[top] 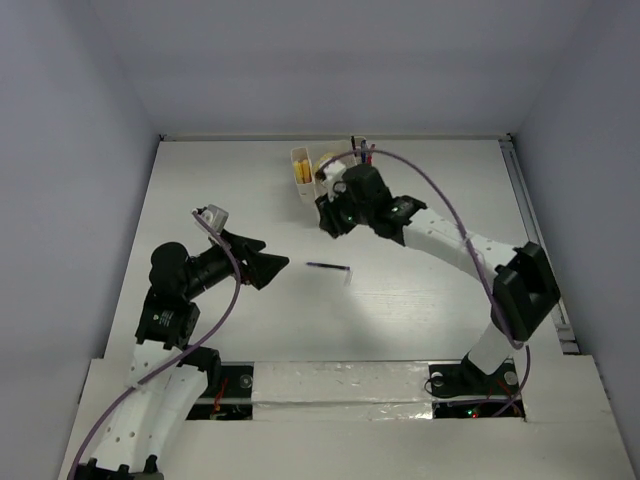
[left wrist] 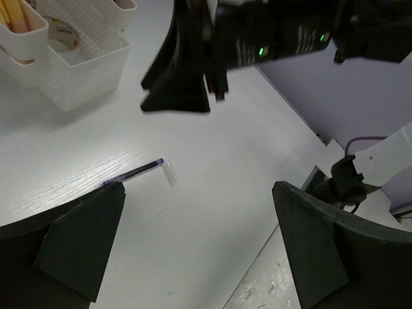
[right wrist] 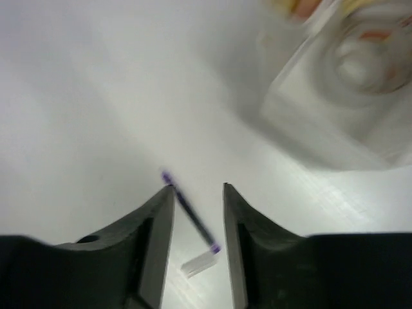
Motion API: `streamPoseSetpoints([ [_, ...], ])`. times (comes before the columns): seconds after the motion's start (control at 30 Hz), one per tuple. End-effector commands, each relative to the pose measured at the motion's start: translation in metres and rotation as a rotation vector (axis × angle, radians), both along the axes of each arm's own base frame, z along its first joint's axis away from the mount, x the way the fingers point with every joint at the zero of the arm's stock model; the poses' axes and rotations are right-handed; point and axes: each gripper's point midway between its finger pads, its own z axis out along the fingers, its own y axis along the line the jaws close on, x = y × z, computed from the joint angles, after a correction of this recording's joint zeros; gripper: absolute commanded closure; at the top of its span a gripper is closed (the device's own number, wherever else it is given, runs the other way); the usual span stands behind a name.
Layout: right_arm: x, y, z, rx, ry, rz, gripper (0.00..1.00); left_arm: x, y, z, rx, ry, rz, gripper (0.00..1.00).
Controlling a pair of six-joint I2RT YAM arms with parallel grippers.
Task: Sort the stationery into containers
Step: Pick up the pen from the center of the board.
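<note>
The right gripper lowers and comes back onto the pen's dark middle next, since the pen [top: 326,266] lies flat on the table, lower than my empty fingertips.
A thin dark pen [top: 326,266] with purple ends lies flat on the white table, and a small clear cap [top: 347,274] lies at its right end. In the left wrist view the pen [left wrist: 132,174] and cap [left wrist: 169,172] lie just beyond my left gripper [left wrist: 196,193], which is wide open and empty. My right gripper [right wrist: 198,188] hovers above the pen [right wrist: 193,215], its jaws partly apart with nothing between them; this view is blurred. The white organizer [top: 303,172] stands at the back, behind the right gripper [top: 330,222]. It holds yellow sticks [left wrist: 16,16] and a tape roll [left wrist: 62,40].
The left gripper [top: 266,258] sits left of the pen, high over the table. The right arm's cable arcs over the back right of the table. A rail [top: 535,230] runs along the table's right edge. The silver taped front edge [top: 340,385] lies by the arm bases.
</note>
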Motion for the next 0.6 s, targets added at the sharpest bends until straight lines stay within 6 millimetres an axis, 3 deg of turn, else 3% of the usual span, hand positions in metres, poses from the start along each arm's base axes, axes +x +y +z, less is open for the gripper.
streamPoseSetpoints([
  [0.0, -0.038, 0.000, -0.067, -0.163, 0.149, 0.122, 0.50, 0.002, 0.007, 0.016, 0.003, -0.076, 0.056, 0.01],
  [0.1, -0.054, 0.009, -0.090, -0.229, 0.181, 0.198, 0.37, 0.005, 0.015, 0.021, 0.004, -0.097, 0.109, 0.01],
  [0.2, -0.059, 0.014, -0.109, -0.309, 0.207, 0.244, 0.33, 0.005, 0.015, 0.022, 0.005, -0.098, 0.112, 0.01],
  [0.43, -0.053, 0.015, -0.148, -0.436, 0.261, 0.269, 0.32, 0.006, 0.015, 0.021, 0.007, -0.096, 0.109, 0.01],
  [0.57, -0.045, 0.026, -0.156, -0.426, 0.248, 0.284, 0.38, 0.007, 0.016, 0.020, 0.008, -0.093, 0.113, 0.01],
])
